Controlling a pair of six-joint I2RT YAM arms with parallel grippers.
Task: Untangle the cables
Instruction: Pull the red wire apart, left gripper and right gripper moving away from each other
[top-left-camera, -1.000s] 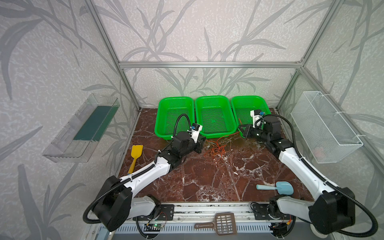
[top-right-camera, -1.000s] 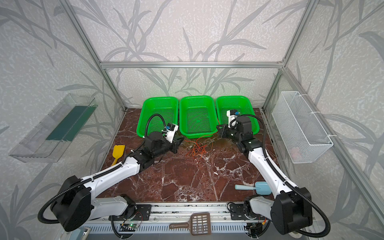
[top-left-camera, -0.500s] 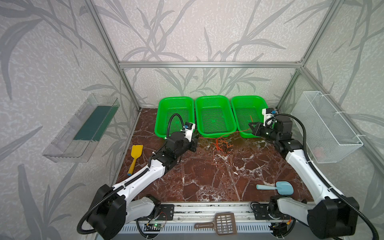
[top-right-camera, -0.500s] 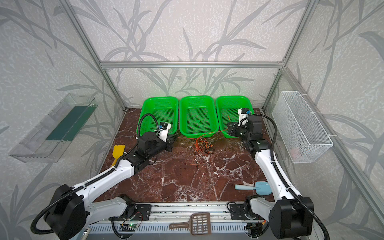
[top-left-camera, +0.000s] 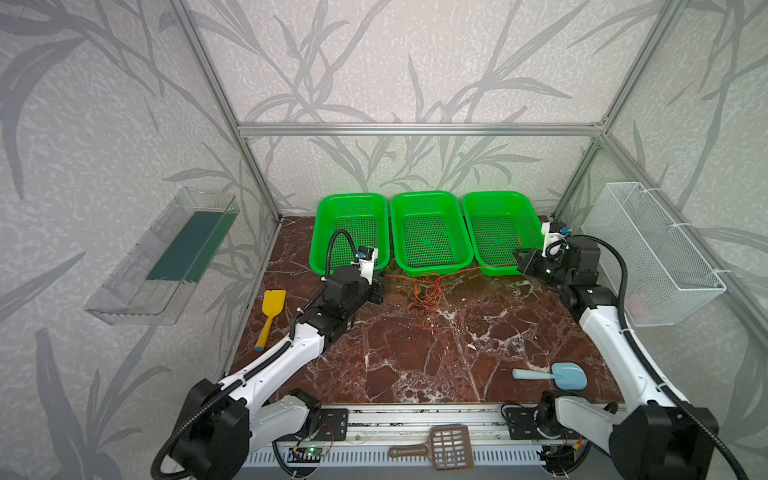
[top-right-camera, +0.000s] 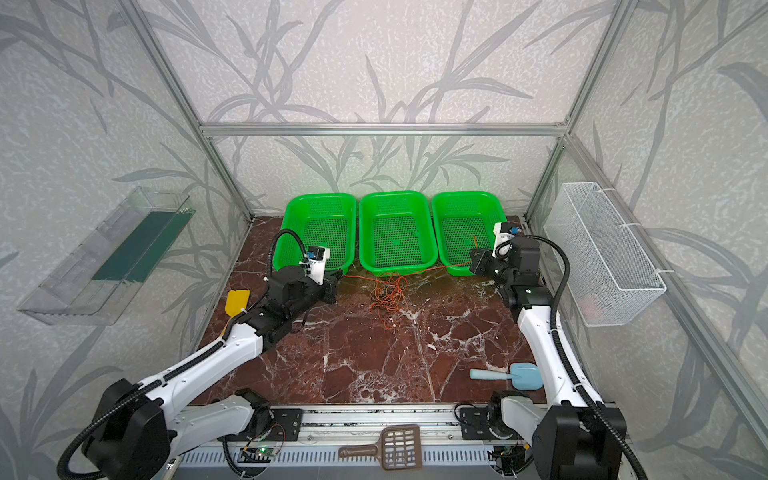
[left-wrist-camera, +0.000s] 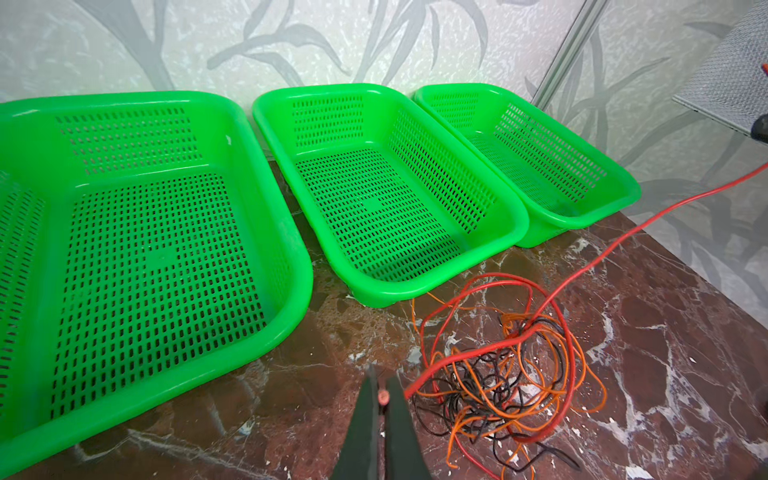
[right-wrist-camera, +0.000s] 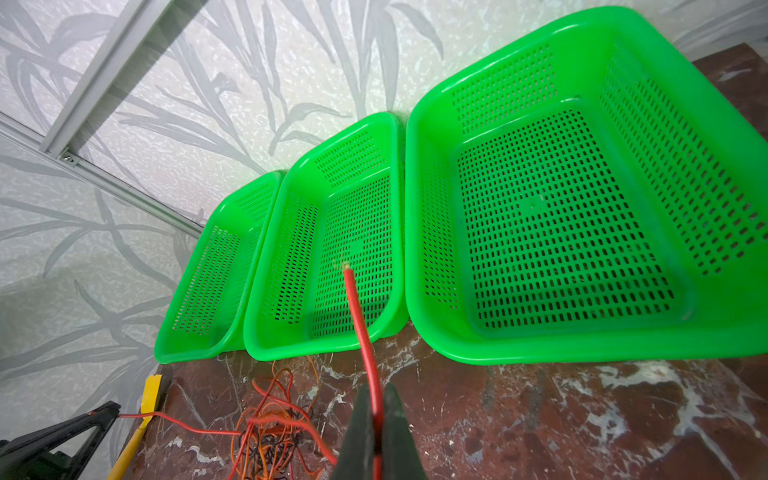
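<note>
I should lower my right gripper back and away from the tangle, then release the red cable (left-wrist-camera: 598, 253) over the bare marble below and back of my gripper's fingers.
The cables (top-left-camera: 428, 293) lie in a loose tangle on the marble table in front of the middle green basket in both top views (top-right-camera: 388, 293). In the left wrist view the orange cable (left-wrist-camera: 582, 374) and black cable (left-wrist-camera: 490, 388) are bunched together. The red cable (left-wrist-camera: 598, 253) runs out of the bunch toward the right arm. My left gripper (top-left-camera: 380, 286) (left-wrist-camera: 382, 390) is shut on one end of the red cable, just left of the tangle. My right gripper (top-left-camera: 519, 259) (right-wrist-camera: 376, 403) is shut on the red cable (right-wrist-camera: 359, 316) near its other end, whose tip sticks out past the jaws.
Three green baskets (top-left-camera: 428, 194) stand in a row at the back. A yellow spatula (top-left-camera: 272, 309) lies at the left edge and a blue scoop (top-left-camera: 557, 375) at the front right. A white wire basket (top-left-camera: 648, 253) hangs on the right wall, a clear shelf (top-left-camera: 166, 257) on the left.
Both grippers have moved apart, the left one leftward and the right one rightward toward the right basket. The red cable is drawn out between them and the tangle has shifted slightly.
</note>
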